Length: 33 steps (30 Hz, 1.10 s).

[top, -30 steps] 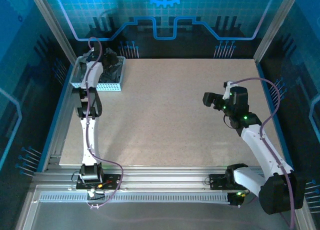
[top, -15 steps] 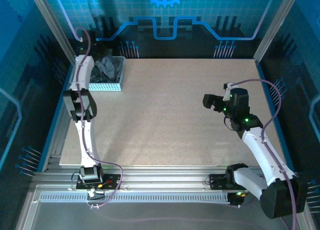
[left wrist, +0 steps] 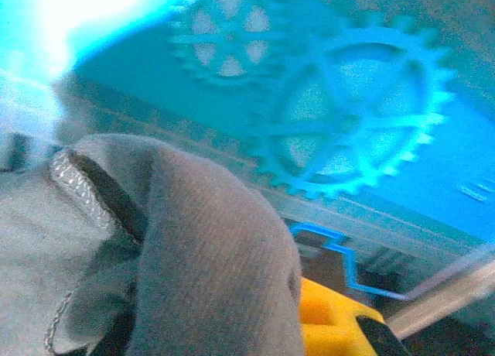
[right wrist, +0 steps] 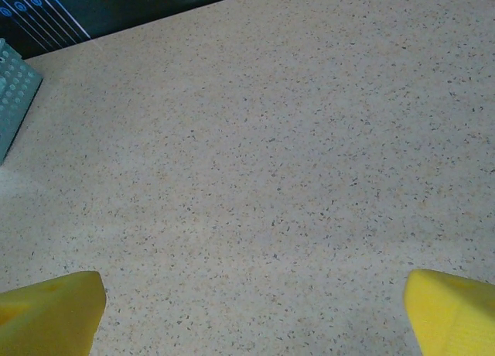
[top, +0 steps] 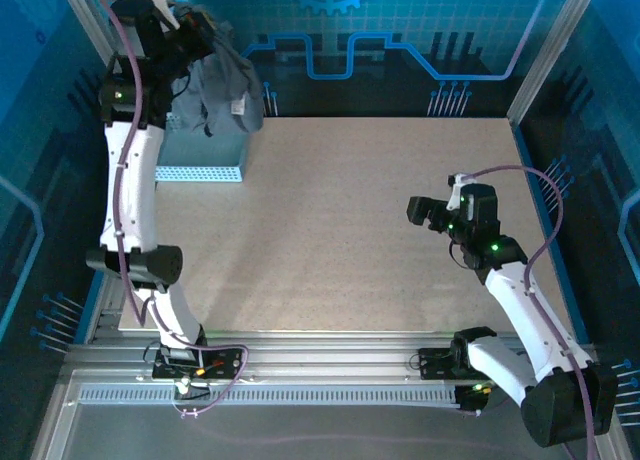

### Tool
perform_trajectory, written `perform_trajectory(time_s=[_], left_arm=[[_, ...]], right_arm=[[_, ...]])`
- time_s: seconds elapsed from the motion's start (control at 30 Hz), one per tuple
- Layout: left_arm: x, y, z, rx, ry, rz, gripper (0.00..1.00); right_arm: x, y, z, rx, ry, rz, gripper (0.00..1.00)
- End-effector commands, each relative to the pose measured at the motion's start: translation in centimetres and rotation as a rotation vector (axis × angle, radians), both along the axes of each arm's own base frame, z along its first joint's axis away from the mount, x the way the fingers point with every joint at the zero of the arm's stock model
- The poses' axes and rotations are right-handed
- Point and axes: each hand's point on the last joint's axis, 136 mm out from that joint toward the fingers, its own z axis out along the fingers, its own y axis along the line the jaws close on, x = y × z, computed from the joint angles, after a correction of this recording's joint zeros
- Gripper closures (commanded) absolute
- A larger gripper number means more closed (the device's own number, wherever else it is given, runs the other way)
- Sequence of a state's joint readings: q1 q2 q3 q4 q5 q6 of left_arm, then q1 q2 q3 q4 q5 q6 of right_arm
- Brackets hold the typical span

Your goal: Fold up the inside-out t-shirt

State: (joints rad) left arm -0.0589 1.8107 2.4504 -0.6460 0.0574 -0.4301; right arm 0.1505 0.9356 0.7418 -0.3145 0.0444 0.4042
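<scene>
My left gripper is going to come back from above the basket and down over the middle of the table to let go of the shirt, because that tabletop is bare.
The dark grey inside-out t-shirt hangs bunched in the air over the far left corner, above the light blue mesh basket. My left gripper is raised high and shut on the shirt's top. In the left wrist view grey cloth with a stitched seam drapes over the jaws, and one yellow finger peeks out beside it. My right gripper hovers over the right half of the table, open and holding nothing. Its yellow fingertips stand wide apart above bare tabletop.
The speckled beige table stretches between the two arms. The basket's corner shows at the left of the right wrist view. Metal frame posts and blue panels wall the workspace at the back and sides.
My left gripper shut on the t-shirt inside the basket, then the arm rose and lifted it out. The right arm has barely moved.
</scene>
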Motion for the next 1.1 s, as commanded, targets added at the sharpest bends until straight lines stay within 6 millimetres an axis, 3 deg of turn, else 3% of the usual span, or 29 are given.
perform_trajectory(time_s=[0.0, 0.13, 0.27, 0.43, 0.53, 0.6, 0.77, 0.97, 1.07], left_arm=[[-3.7, -2.9, 4.6, 0.029, -0.132, -0.093, 1.0], [-5.8, -7.8, 4.6, -0.007, -0.13, -0.237, 1.0], [-6.7, -13.7, 1.3, -0.004, -0.042, -0.356, 1.0], [-7.5, -21.0, -6.5, 0.011, 0.151, -0.503, 1.0], [-7.9, -24.3, -10.9, 0.017, 0.239, -0.563, 1.0], [-7.8, -25.6, -13.5, 0.047, 0.298, -0.567, 1.0], [-8.1, -24.0, -20.6, 0.134, 0.458, -0.487, 1.0], [-12.3, -17.8, -29.8, 0.142, 0.575, -0.324, 0.91], [-15.3, -14.1, -34.8, 0.112, 0.655, -0.237, 0.7]], right_arm=[[-0.8, 0.3, -0.1, 0.009, 0.007, 0.005, 0.0], [-1.1, 0.2, 0.3, 0.014, 0.002, 0.003, 0.0], [-1.4, 0.3, 0.3, 0.021, 0.002, 0.005, 0.0], [-1.6, 0.2, 0.1, 0.018, 0.012, 0.0, 0.0], [-1.6, 0.2, -0.2, 0.018, 0.02, 0.0, 0.0], [-1.5, 0.3, -0.4, 0.023, 0.028, 0.001, 0.0], [-1.4, 1.0, -0.8, 0.049, 0.054, 0.024, 0.0], [-1.3, 2.3, -2.6, 0.036, 0.101, 0.065, 0.0], [-1.0, 3.5, -3.7, 0.029, 0.132, 0.091, 0.0]])
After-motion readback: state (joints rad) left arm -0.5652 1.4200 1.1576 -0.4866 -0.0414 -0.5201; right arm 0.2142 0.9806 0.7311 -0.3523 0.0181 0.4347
